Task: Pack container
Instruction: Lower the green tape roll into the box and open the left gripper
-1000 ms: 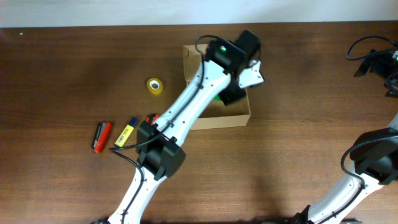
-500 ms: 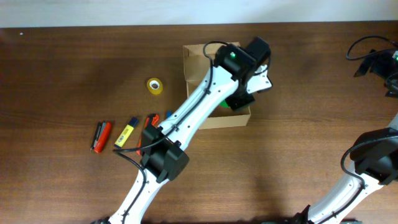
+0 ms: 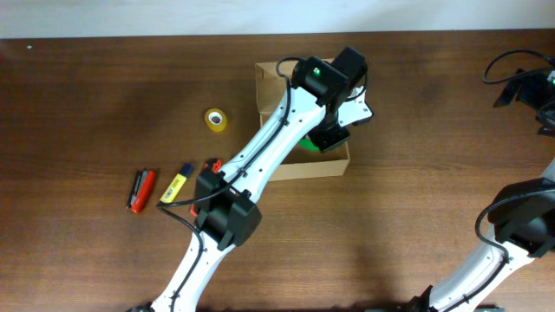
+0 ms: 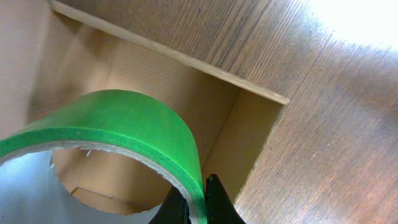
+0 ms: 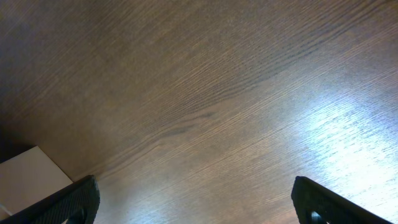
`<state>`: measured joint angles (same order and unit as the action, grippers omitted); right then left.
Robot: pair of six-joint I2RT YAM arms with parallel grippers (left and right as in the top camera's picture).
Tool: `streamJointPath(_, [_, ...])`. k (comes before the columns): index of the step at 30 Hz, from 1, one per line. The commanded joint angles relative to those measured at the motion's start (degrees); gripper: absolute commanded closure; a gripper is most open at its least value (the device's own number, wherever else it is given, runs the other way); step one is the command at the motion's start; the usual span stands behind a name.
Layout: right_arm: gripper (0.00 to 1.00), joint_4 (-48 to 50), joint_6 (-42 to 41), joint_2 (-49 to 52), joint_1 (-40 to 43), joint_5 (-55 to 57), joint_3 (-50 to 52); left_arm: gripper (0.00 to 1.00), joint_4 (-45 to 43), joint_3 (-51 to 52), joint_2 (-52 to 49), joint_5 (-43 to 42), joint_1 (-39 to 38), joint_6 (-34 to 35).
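The green tape roll [image 4: 124,124] is still above the bottom of the box, so the left gripper will lower it between the box's cardboard sides next and then let it go.
The container [image 3: 312,166] is an open brown cardboard box at the table's middle back; its inside shows in the left wrist view [image 4: 143,81]. My left gripper [image 3: 323,137] hangs over the box's right part, shut on the rim of a green tape roll [image 4: 124,124], which shows as a green sliver in the overhead view [image 3: 306,143]. The roll is held above the box floor. My right gripper [image 5: 196,202] is open and empty over bare wood; the right arm [image 3: 529,82] is at the far right edge.
A yellow tape roll [image 3: 215,120] lies left of the box. Several markers lie at the left front: a red one [image 3: 144,189], a yellow-blue one [image 3: 176,184], and an orange one [image 3: 211,165] partly under my left arm. Cables [image 3: 512,65] sit at back right.
My left gripper, with the green roll, swung right toward the box's right wall and has come back slightly left. The right arm has not moved.
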<state>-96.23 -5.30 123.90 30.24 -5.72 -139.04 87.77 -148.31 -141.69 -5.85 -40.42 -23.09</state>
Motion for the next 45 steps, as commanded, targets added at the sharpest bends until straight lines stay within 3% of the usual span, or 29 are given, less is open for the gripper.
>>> streamJointPath(1, [0.01,-0.02,0.42,-1.73,-0.20,-0.74,0.02,0.98,-0.37,-0.39,-2.75,-1.27,0.00,0.79])
streamJointPath(38, [0.01,-0.02,0.42,-1.73,-0.22,-0.74,0.02,0.98,-5.25,-0.22,-9.38,-7.08,1.97,0.74])
streamJointPath(40, [0.01,-0.02,0.42,-1.73,-0.22,-0.76,0.02,0.91,-5.22,-0.22,-9.38,-7.06,1.97,0.76])
streamJointPath(42, [0.01,-0.02,0.42,-1.73,-0.20,-0.76,0.02,0.72,-5.20,-0.22,-9.38,-7.06,1.97,0.79])
streamJointPath(45, [0.01,-0.02,0.42,-1.73,-0.22,-0.76,0.02,0.66,-5.14,-0.22,-9.38,-7.04,1.97,0.79])
